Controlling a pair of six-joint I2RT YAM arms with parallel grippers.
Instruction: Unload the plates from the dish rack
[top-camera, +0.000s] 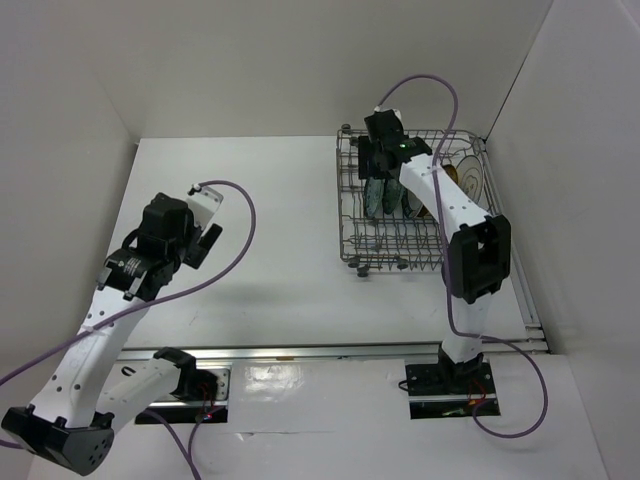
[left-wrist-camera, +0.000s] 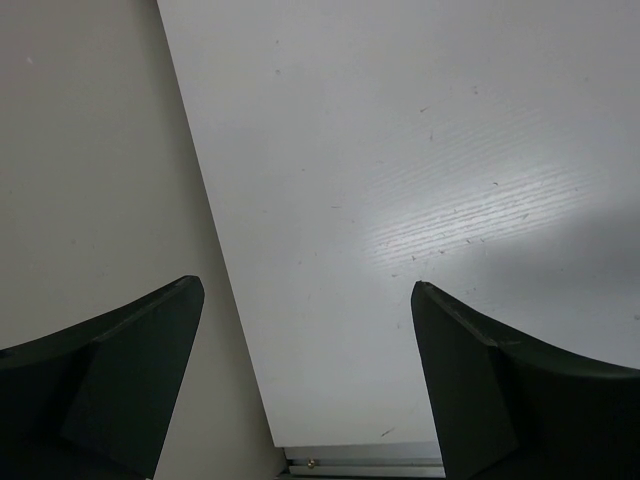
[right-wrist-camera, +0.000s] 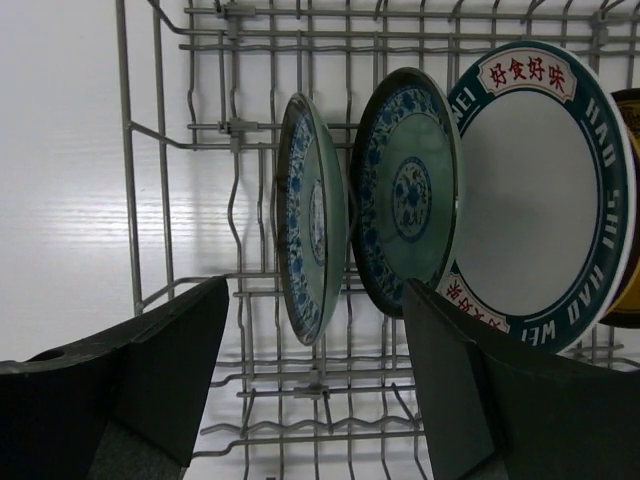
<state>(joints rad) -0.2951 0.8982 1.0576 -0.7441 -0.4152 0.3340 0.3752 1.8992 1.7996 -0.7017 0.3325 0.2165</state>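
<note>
The end teal plate stands upright below, centred between the right gripper's open fingers. The right gripper will lower them over it and close with one finger on each side of the plate's upper rim.
The grey wire dish rack stands at the back right of the table. Plates stand upright in it. In the right wrist view I see two teal patterned plates, a white plate with a dark teal rim and the edge of an amber plate. My right gripper is open above the rack, its jaws on either side of the leftmost teal plate, not touching it. My left gripper is open and empty over the bare left of the table.
White enclosure walls stand on the left, back and right. The rack fills the back right corner near the right wall. An aluminium rail runs along the table's near edge. In the left wrist view the table edge meets the left wall.
</note>
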